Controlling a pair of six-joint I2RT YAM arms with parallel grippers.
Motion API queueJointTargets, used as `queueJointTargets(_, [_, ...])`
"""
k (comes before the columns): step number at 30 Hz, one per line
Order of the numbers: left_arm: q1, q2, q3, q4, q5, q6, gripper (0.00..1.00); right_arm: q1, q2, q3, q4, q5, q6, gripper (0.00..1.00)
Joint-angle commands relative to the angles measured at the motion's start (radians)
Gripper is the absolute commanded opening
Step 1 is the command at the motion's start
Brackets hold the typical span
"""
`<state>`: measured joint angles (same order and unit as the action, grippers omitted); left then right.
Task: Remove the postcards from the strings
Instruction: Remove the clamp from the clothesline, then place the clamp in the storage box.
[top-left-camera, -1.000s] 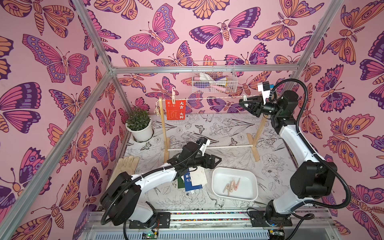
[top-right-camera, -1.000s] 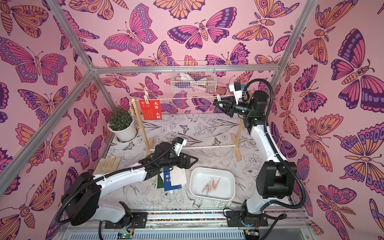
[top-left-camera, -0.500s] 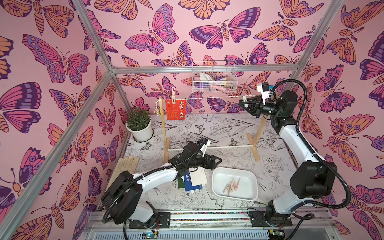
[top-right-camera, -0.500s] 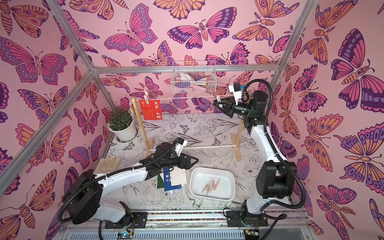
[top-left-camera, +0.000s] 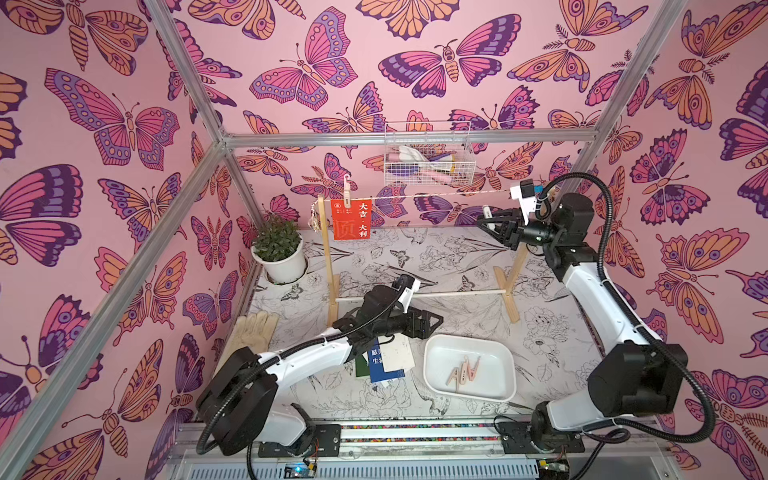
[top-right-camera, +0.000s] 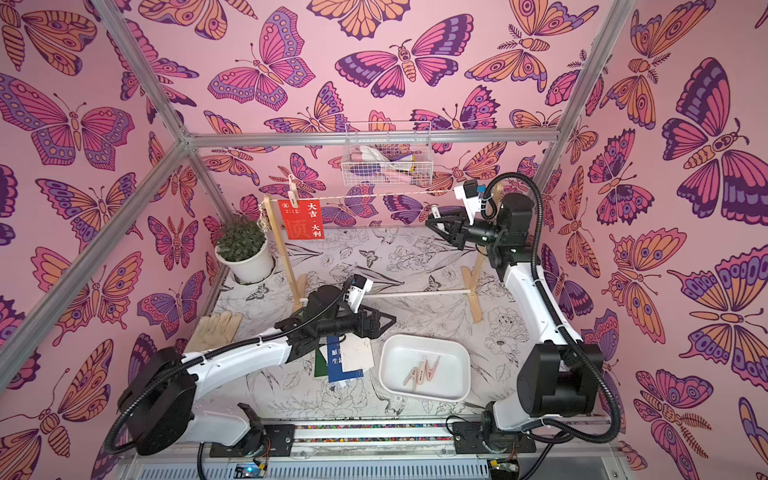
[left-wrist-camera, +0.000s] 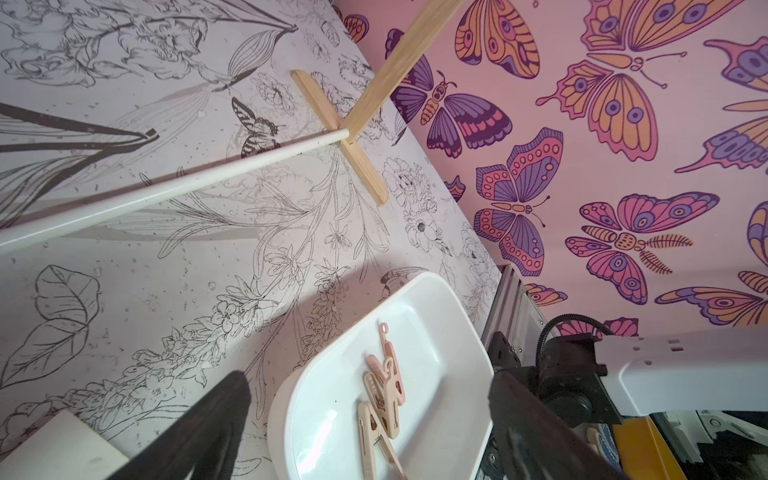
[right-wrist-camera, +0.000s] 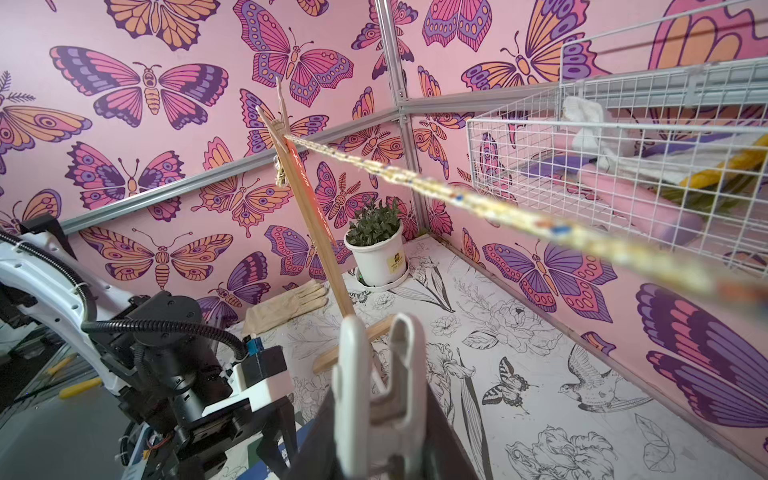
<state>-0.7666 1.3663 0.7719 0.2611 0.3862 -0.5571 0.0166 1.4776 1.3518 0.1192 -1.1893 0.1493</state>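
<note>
I will next move my right gripper down and back, fingers tipping down, to release the clothespeg over the white tray already holding pegs.
A red postcard (top-left-camera: 351, 219) (top-right-camera: 300, 219) hangs from the string (top-left-camera: 436, 194) (top-right-camera: 395, 193) (right-wrist-camera: 457, 199) near the frame's left post, held by a pink clothespeg (top-left-camera: 347, 192). Blue, green and white postcards (top-left-camera: 388, 361) (top-right-camera: 345, 361) lie stacked on the table. My right gripper (top-left-camera: 486, 216) (top-right-camera: 432, 216) (right-wrist-camera: 380, 415) hovers just below the string's right end, shut on a white clothespeg (right-wrist-camera: 374, 374). My left gripper (top-left-camera: 436, 322) (top-right-camera: 388, 322) (left-wrist-camera: 370, 386) stands open and empty, low between the stacked postcards and the tray.
A white tray (top-left-camera: 490, 357) (left-wrist-camera: 436, 316) holding several pegs (top-left-camera: 463, 370) sits at front right. The wooden frame's posts (top-left-camera: 328, 266) and dowel (top-left-camera: 419, 295) cross the middle. A potted plant (top-left-camera: 280, 249), a beige glove (top-left-camera: 253, 328) and a wire basket (top-left-camera: 428, 160) line the back and left.
</note>
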Motion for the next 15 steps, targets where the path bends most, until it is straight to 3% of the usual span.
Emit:
queueJointTargets(1, [-0.005,-0.116,-0.026,0.013,-0.032,0.041,0.93,0.048,-0.092,-0.043,-0.179,0.094,-0.101,0.0])
queueJointTargets(5, [-0.004,-0.289,-0.046,-0.053,-0.089,0.108,0.97,0.146,-0.213,-0.134,-0.365,0.281,-0.121,0.0])
queueJointTargets(9, [-0.004,-0.498,-0.052,-0.19,-0.162,0.158,1.0,0.226,-0.393,-0.298,-0.399,0.508,0.066,0.0])
queueJointTargets(15, [-0.003,-0.785,-0.01,-0.438,-0.248,0.242,1.0,0.404,-0.522,-0.427,-0.677,0.68,0.107,0.0])
